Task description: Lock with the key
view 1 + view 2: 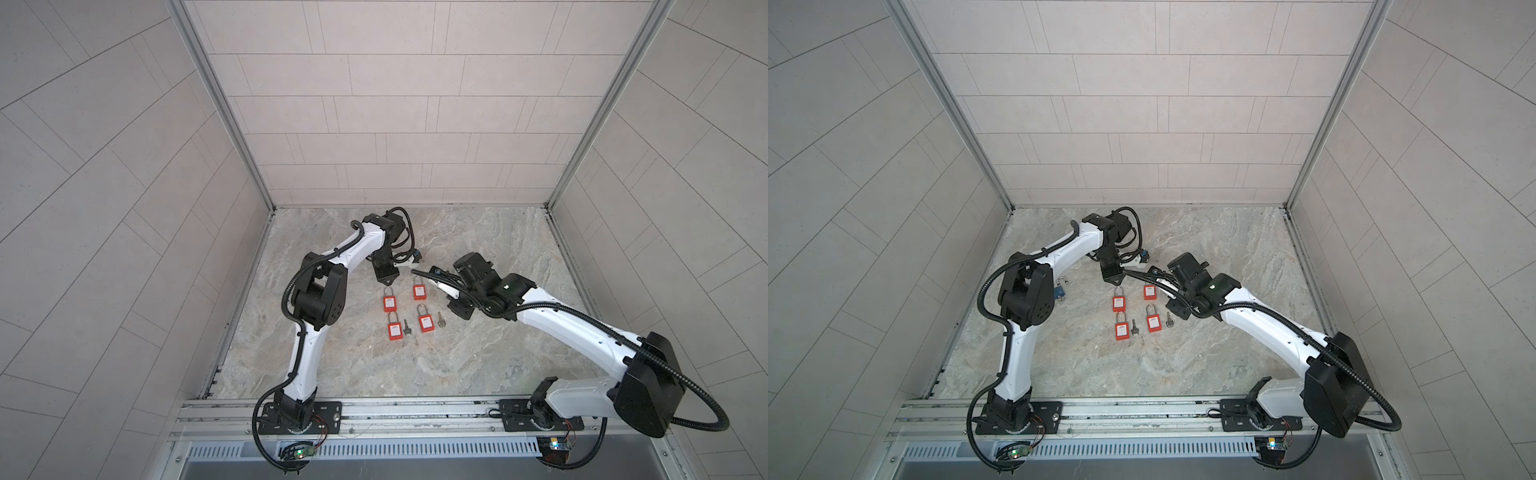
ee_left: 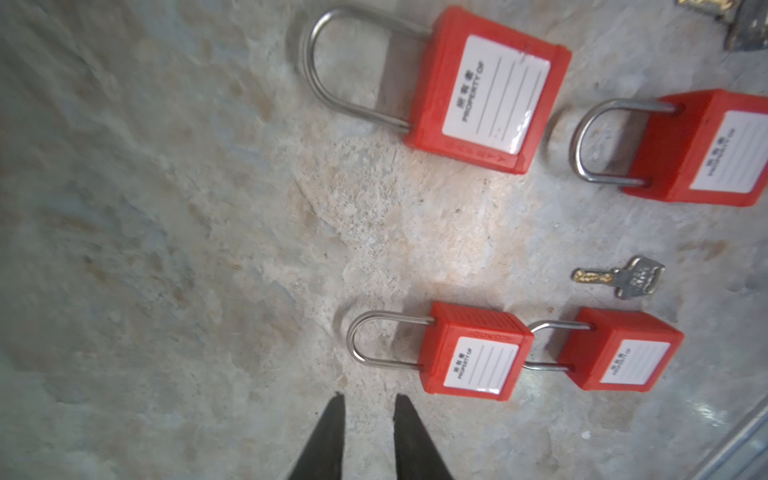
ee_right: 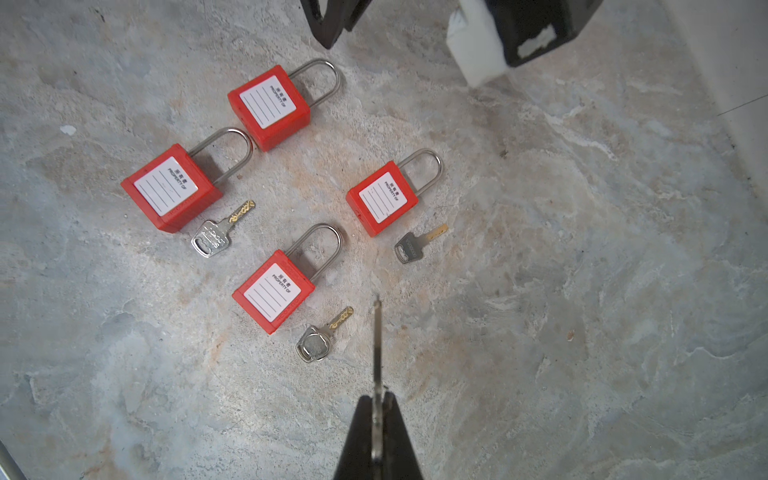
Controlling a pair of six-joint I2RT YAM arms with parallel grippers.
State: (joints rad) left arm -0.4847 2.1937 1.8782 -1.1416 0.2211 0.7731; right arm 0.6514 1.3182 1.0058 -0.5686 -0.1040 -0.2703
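Note:
My right gripper will next move down to the bare table (image 1: 403,299) (image 3: 324,152) beside the one keyless padlock to let go of the key, because that spot is below, between both back-row padlocks.
Several red padlocks lie flat in a square on the marble table, shackles pointing to the far wall, with the far-left padlock (image 1: 389,302) and far-right padlock (image 1: 419,291) in the back row. My left gripper (image 2: 369,399) hovers just beyond the far-left padlock (image 2: 473,353), by its shackle. It is open, with bare table between its fingers. My right gripper (image 3: 377,397) is shut on a silver key (image 3: 377,345) held edge-on, blade pointing out past the fingertips. It hangs to the right of the padlocks, above the table. Loose keys (image 3: 320,340) (image 3: 415,245) (image 3: 220,232) lie beside three padlocks.
A blue padlock (image 1: 1057,292) lies at the left, partly hidden behind my left arm's elbow. Tiled walls close in the table on three sides, and a metal rail (image 1: 374,411) runs along the near edge.

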